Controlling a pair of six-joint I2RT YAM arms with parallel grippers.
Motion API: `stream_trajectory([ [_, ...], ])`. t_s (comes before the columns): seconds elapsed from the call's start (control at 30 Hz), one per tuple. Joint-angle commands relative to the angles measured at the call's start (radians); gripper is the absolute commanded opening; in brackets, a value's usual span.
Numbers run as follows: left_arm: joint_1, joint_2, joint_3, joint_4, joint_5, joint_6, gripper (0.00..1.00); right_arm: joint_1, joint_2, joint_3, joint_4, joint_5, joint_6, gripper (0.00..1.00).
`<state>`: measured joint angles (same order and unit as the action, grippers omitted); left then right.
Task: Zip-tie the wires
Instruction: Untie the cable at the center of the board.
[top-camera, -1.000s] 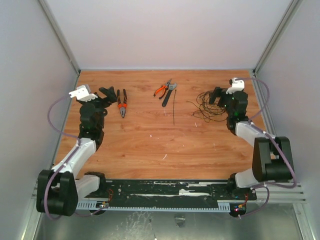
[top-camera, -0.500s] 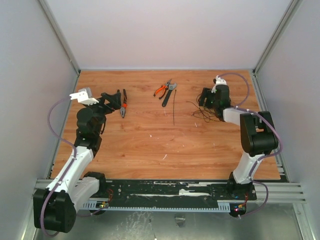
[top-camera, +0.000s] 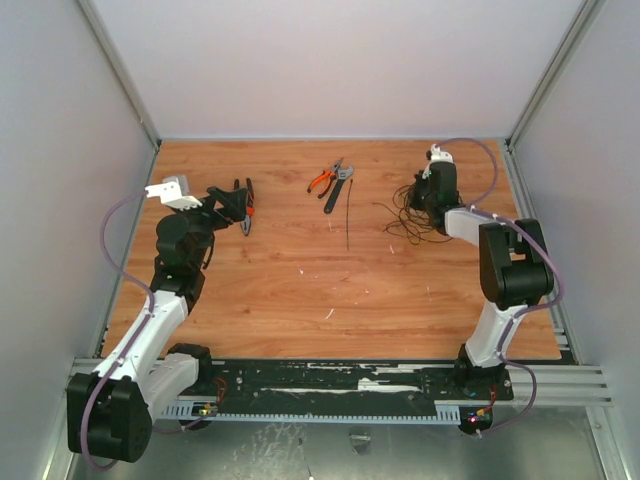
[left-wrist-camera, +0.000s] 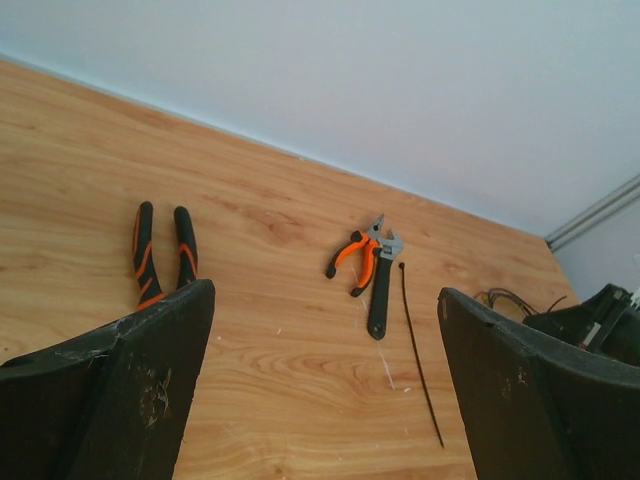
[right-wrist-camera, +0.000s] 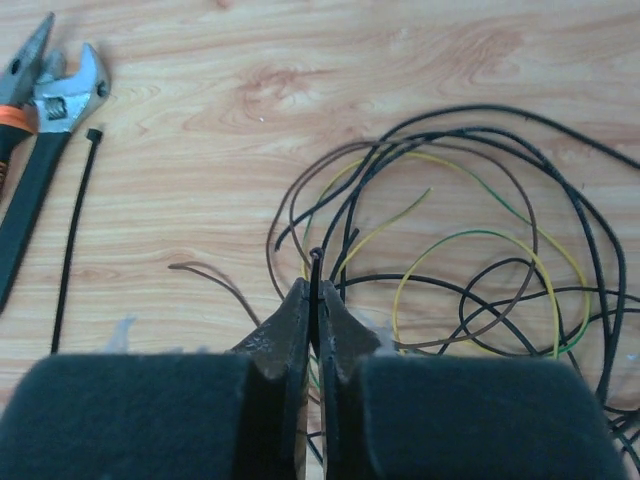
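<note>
A dark wire is the next target of my open left gripper, which moves to the right in the top view past the zip tie (top-camera: 348, 215) onto it, because the wires lie beyond it.
The wires (top-camera: 408, 218) lie in loose black, brown and yellow-green loops (right-wrist-camera: 470, 230) at the back right of the table, and their edge shows in the left wrist view (left-wrist-camera: 505, 298). My right gripper (top-camera: 421, 196) is down on that pile, shut (right-wrist-camera: 316, 292), with one thin dark wire end pinched between its tips. The zip tie (top-camera: 348, 215) is a straight black strip lying flat near the middle (left-wrist-camera: 418, 360), left of the wires (right-wrist-camera: 72, 250). My left gripper (top-camera: 236, 202) hangs wide open (left-wrist-camera: 325, 300) at the left, holding nothing.
Long orange-and-black pliers (top-camera: 246, 208) lie right by the left gripper (left-wrist-camera: 160, 250). Small orange pliers (top-camera: 322, 180) and an adjustable wrench (top-camera: 338, 186) lie beside the zip tie's far end (right-wrist-camera: 45, 140). White walls enclose the table on three sides.
The right gripper has swung left over the wire pile, lowered and shut on a wire. The left gripper has shifted slightly right, toward the long pliers, still open.
</note>
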<state>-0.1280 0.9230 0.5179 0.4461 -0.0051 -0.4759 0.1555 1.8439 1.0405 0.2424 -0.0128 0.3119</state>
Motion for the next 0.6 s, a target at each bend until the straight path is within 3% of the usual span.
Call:
stream_trajectory([
  [0.0, -0.014, 0.003, 0.037, 0.022, 0.048, 0.002, 0.98, 0.021, -0.111, 0.081, -0.076, 0.052, -0.058, 0.00],
  [0.3, -0.069, 0.044, 0.082, 0.144, 0.200, -0.020, 0.98, 0.047, -0.346, 0.349, -0.238, -0.031, -0.120, 0.00],
  [0.57, -0.257, 0.212, 0.116, 0.336, 0.168, -0.024, 0.98, 0.049, -0.422, 0.601, -0.214, -0.173, -0.104, 0.00],
])
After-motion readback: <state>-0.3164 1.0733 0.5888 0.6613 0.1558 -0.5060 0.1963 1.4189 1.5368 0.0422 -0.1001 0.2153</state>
